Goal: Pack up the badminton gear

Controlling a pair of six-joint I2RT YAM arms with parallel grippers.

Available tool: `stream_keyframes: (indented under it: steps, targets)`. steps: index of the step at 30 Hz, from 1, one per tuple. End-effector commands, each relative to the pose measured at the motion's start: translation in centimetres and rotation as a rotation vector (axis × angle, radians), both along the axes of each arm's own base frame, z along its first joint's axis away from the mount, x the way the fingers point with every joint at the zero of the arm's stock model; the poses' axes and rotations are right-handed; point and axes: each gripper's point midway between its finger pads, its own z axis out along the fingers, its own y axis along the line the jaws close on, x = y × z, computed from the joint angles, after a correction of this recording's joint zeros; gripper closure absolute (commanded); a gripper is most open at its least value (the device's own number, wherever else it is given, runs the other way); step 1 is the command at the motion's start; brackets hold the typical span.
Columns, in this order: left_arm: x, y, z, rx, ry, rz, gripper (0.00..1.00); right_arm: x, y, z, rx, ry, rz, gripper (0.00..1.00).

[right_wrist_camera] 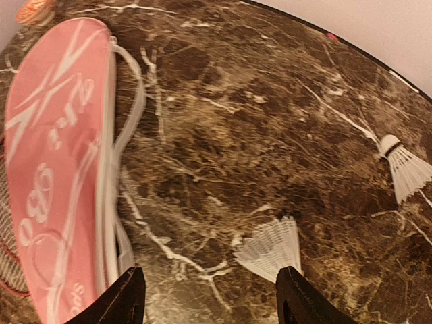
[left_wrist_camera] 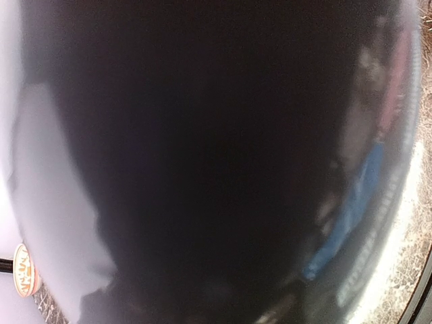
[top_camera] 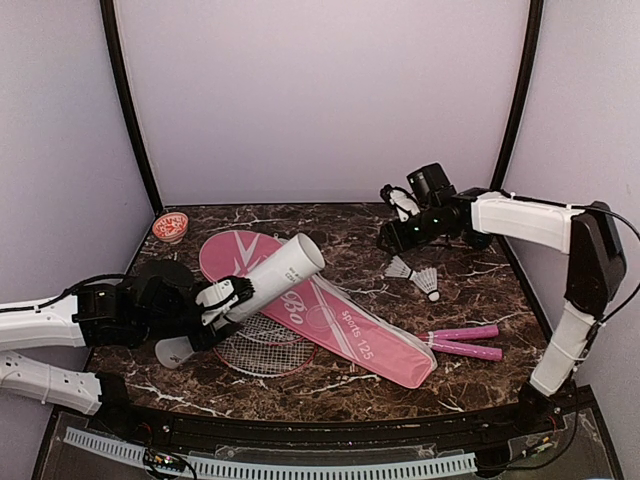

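My right gripper lowers outward and to the right in the top view, onto the far shuttlecock (right_wrist_camera: 403,164) next, since it lies alone on clear marble.
My left gripper (top_camera: 226,297) is shut around the middle of the long white tube (top_camera: 280,270), which tilts up to the right over the pink bag (top_camera: 345,325). A dark blur close to the lens fills the left wrist view and hides the fingers. Two rackets lie under the bag, heads (top_camera: 262,352) at the left and pink handles (top_camera: 468,342) at the right. Two shuttlecocks (top_camera: 400,268) (top_camera: 428,283) lie right of the bag. My right gripper (right_wrist_camera: 212,297) (top_camera: 392,236) hovers open and empty above the marble. One shuttlecock (right_wrist_camera: 273,248) lies by its right finger and another (right_wrist_camera: 405,165) lies farther right.
A small red bowl (top_camera: 170,226) (right_wrist_camera: 34,10) stands at the back left corner. The held tube's lower end shows beside the racket heads, below my left arm. The bag's white edge strap (right_wrist_camera: 125,135) runs along the marble (right_wrist_camera: 236,121).
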Motion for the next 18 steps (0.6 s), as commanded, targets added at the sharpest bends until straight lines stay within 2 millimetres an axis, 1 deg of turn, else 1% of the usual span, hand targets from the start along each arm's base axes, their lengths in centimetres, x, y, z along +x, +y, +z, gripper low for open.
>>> stream_keyframes:
  steps: [1, 4, 6, 7, 10, 14, 18]
  targets:
    - [0.1, -0.6, 0.3, -0.031, -0.013, -0.013, 0.59, 3.9, -4.2, -1.1, -0.133, -0.040, -0.198, 0.31]
    - [0.0, -0.7, 0.2, -0.037, -0.008, -0.017, 0.59, 6.7, -6.9, -1.0, -0.093, -0.060, -0.326, 0.31]
    - [0.0, -0.7, 0.3, -0.040, -0.009, -0.017, 0.59, 8.4, -8.2, -1.3, -0.005, -0.046, -0.380, 0.32]
    - [0.0, -0.7, 0.3, -0.041, -0.010, -0.017, 0.60, 9.3, -8.6, -1.1, 0.052, -0.053, -0.396, 0.32]
    - [0.0, -0.7, 0.5, -0.048, -0.012, -0.019, 0.59, 10.9, -9.6, -2.0, 0.153, -0.038, -0.435, 0.32]
    - [0.1, -0.7, 0.5, -0.046, -0.016, -0.018, 0.59, 13.1, -10.8, -3.1, 0.236, -0.024, -0.483, 0.32]
    - [0.1, -0.8, 0.6, -0.049, -0.017, -0.018, 0.59, 15.1, -11.6, -4.6, 0.254, -0.007, -0.526, 0.33]
